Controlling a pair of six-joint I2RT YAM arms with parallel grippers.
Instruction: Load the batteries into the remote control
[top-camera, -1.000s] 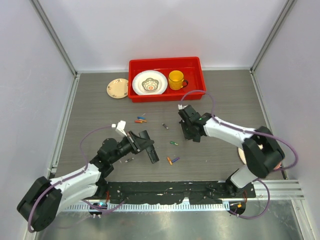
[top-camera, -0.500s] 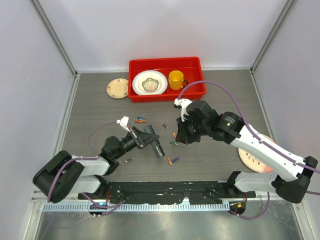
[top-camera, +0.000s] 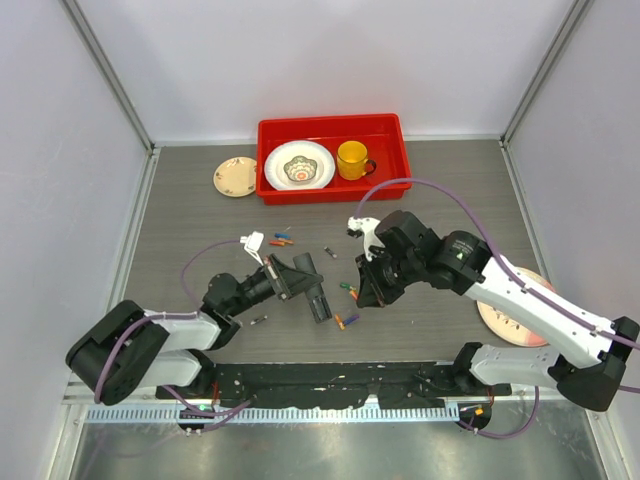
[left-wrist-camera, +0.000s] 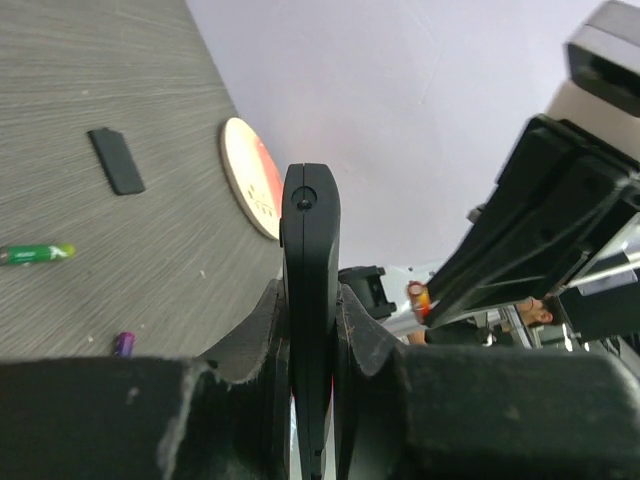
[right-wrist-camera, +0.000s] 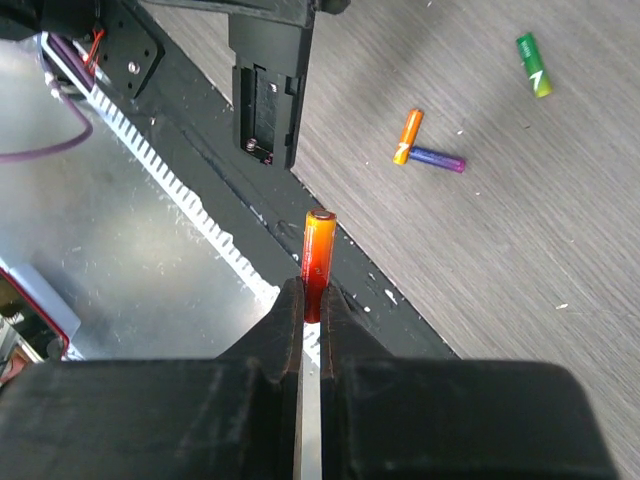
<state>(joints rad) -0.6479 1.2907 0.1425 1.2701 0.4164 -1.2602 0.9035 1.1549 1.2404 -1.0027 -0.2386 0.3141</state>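
Note:
The bare tabletop (right-wrist-camera: 612, 62) beside the green battery is below and outward of my right gripper, so my right gripper will move outward and down next to let go of its battery.
My left gripper (top-camera: 303, 278) is shut on the black remote control (top-camera: 319, 300) and holds it off the table, edge-on in the left wrist view (left-wrist-camera: 310, 290). The right wrist view shows its open battery bay (right-wrist-camera: 268, 105). My right gripper (top-camera: 367, 291) is shut on an orange-red battery (right-wrist-camera: 317, 258), just right of the remote. Loose batteries lie on the table: a green one (top-camera: 347, 286), an orange and a purple one (top-camera: 345, 321), a coloured cluster (top-camera: 282, 240), and a grey one (top-camera: 330, 252).
A red tray (top-camera: 390, 180) at the back holds a white plate (top-camera: 299, 165) and a yellow mug (top-camera: 352, 158). A small plate (top-camera: 236, 176) lies left of it, another plate (top-camera: 505, 318) at the right. A flat black cover (left-wrist-camera: 116, 160) lies on the table.
My right gripper has carried the orange-red battery nearer and closer to the remote. My left gripper has shifted the remote slightly right.

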